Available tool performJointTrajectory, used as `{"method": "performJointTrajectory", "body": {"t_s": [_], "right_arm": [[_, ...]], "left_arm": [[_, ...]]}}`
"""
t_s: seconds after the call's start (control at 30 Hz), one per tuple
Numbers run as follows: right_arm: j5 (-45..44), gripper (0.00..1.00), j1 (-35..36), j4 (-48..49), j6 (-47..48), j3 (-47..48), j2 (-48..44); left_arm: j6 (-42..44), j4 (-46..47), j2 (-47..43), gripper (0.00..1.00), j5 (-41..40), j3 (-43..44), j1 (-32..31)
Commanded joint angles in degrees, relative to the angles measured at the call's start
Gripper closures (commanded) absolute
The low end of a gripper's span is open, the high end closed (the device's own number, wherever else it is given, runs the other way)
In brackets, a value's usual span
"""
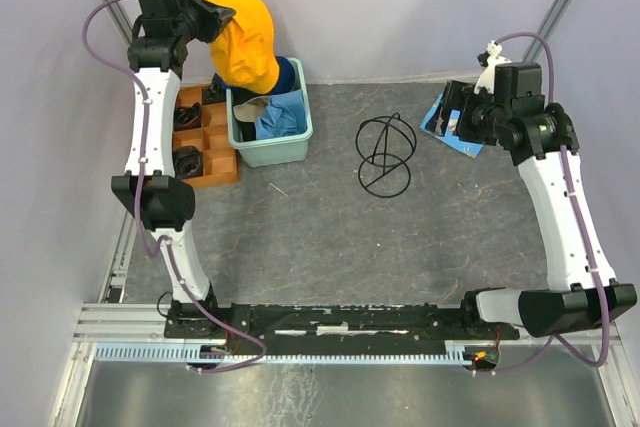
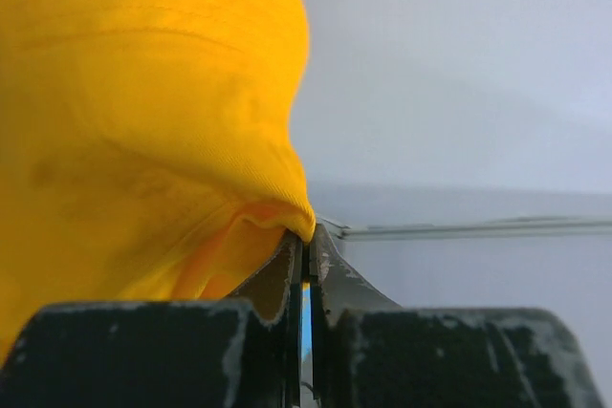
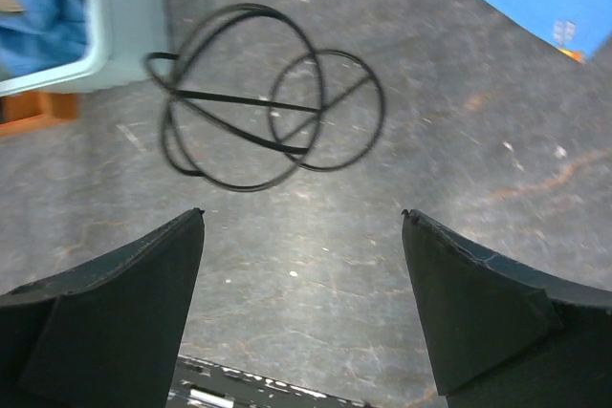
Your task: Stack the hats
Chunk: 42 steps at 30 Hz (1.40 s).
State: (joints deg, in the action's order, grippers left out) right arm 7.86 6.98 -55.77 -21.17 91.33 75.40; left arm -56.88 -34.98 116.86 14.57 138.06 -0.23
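I will move my left gripper across and down and let go of the hat before my right gripper holds its brim, over by the bare wire stand, which is below my left gripper and to its right in the top view.
The yellow-orange hat [image 1: 245,37] hangs in the air above the back left of the table, over the mint-green tub [image 1: 298,147]. My left gripper [image 1: 220,19] is shut on its brim; in the left wrist view the yellow-orange hat [image 2: 143,112] fills the left side, its edge pinched between the closed fingertips [image 2: 308,236]. A light blue hat [image 1: 283,115] lies in the tub, and a dark navy hat [image 1: 288,72] shows behind it. My right gripper [image 1: 462,112] stands open and empty above the table at the back right, also shown as my right gripper [image 3: 301,217].
A black wire stand [image 1: 386,155] sits mid-table, right of the tub; the same wire stand [image 3: 263,102] lies ahead of the right gripper's fingers. A flat blue printed cloth [image 1: 440,115] lies under the right gripper. A brown compartment tray [image 1: 222,169] holding dark items stands left of the tub.
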Motion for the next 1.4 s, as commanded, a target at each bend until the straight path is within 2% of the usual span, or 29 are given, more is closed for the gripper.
{"method": "performJointTrajectory", "body": {"t_s": [0.0,0.1,0.17,0.23,0.27,0.33,0.37,0.43,0.63,0.83,1.0,1.1,1.17,1.27,1.37], "right_arm": [[12.39,0.07,-0.23,9.90,-0.08,2.13,-2.43],[24.13,0.07,-0.24,16.54,-2.50,1.21,-1.06],[32.93,0.07,-0.21,23.52,-7.67,-0.33,0.55],[41.58,0.07,-0.29,38.25,-19.14,-4.43,1.82],[44.86,0.07,-0.23,49.63,-27.48,-7.59,2.43],[46.92,0.08,-0.33,70.85,-43.54,-12.81,4.23],[47.06,0.08,-0.45,76.48,-48.51,-13.54,5.54],[47.80,0.10,-0.30,79.05,-52.85,-12.50,7.98],[47.63,0.11,-0.09,82.88,-57.53,-11.89,11.26],[46.97,0.11,2.02,93.35,-62.10,-12.78,15.82],[46.69,0.12,2.88,94.61,-60.97,-13.17,17.09],[45.08,0.12,-0.66,95.01,-60.03,-16.86,12.87],[43.05,0.12,-5.46,92.29,-57.54,-20.82,7.18],[40.14,0.12,-10.27,75.92,-46.22,-22.75,0.12],[35.68,0.11,-10.55,54.20,-30.38,-19.91,-3.45]], "left_arm": [[-4.96,0.86,-4.61,0.97,8.69,-1.14,-0.70],[-6.21,0.86,-8.63,0.97,11.96,-6.03,-1.34],[-7.65,1.35,-11.44,0.97,13.48,-9.53,-1.99],[-9.57,2.61,-14.04,0.97,15.34,-12.34,-2.95],[-10.40,3.11,-15.36,0.97,16.09,-13.67,-3.39],[-12.18,4.08,-17.66,0.97,17.13,-15.68,-3.86],[-13.01,4.58,-18.62,0.97,17.57,-16.28,-3.97],[-15.70,6.17,-19.97,0.97,19.19,-17.02,-3.95],[-23.61,10.75,-21.88,0.97,22.62,-17.22,-6.37],[-29.22,12.83,-22.15,0.97,23.64,-18.66,-12.96],[-32.09,14.06,-22.31,0.97,23.04,-20.10,-16.35],[-33.11,14.10,-21.95,0.97,22.36,-19.68,-17.94],[-33.37,14.03,-21.20,0.97,22.11,-19.51,-19.17],[-33.32,13.98,-20.00,0.97,21.73,-19.30,-20.98],[-33.18,13.98,-18.43,0.97,21.48,-19.15,-23.00]]}}
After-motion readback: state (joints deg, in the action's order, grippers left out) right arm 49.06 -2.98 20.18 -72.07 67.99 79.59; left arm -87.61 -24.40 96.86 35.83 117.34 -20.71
